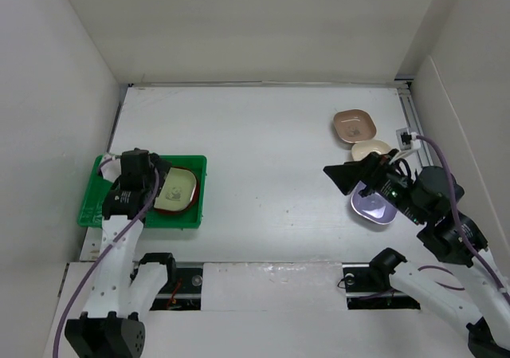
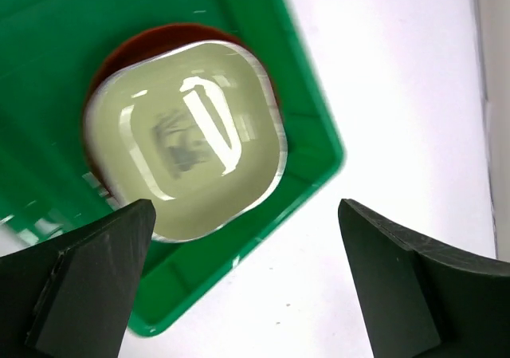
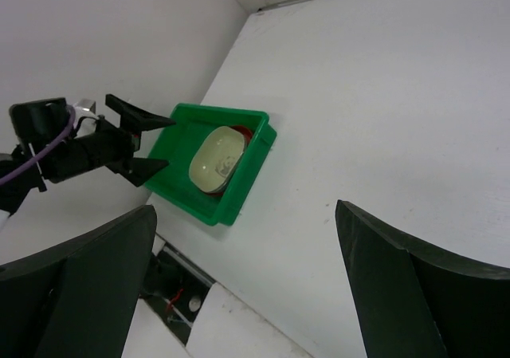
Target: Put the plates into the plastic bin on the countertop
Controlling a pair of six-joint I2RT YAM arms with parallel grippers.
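Observation:
The lavender plate is outside the bin (image 1: 92,206), to its right in the top view. My left gripper needs to swing across and down onto the lavender plate's bin-facing rim (image 1: 353,200) next.
The green plastic bin (image 1: 92,206) sits at the left of the white countertop (image 1: 271,151). In it a pale green plate (image 1: 177,190) rests on a reddish-brown plate (image 1: 194,198). My left gripper (image 1: 159,175) hovers over the bin, open and empty. The left wrist view shows the pale green plate (image 2: 187,147), the brown rim (image 2: 159,37) and the bin's wall (image 2: 307,127) beyond my left gripper (image 2: 245,210). At the right lie a pinkish-tan plate (image 1: 355,124), a cream plate (image 1: 371,147) and a lavender plate (image 1: 371,209). My right gripper (image 1: 344,175) is open and empty above the lavender plate.
White walls enclose the countertop on three sides. A camera with a cable (image 1: 406,139) is on the right arm. A rail with open gaps and wires (image 1: 263,277) runs along the front edge. The right wrist view shows the bin (image 3: 239,192) and the left gripper (image 3: 135,139) far off.

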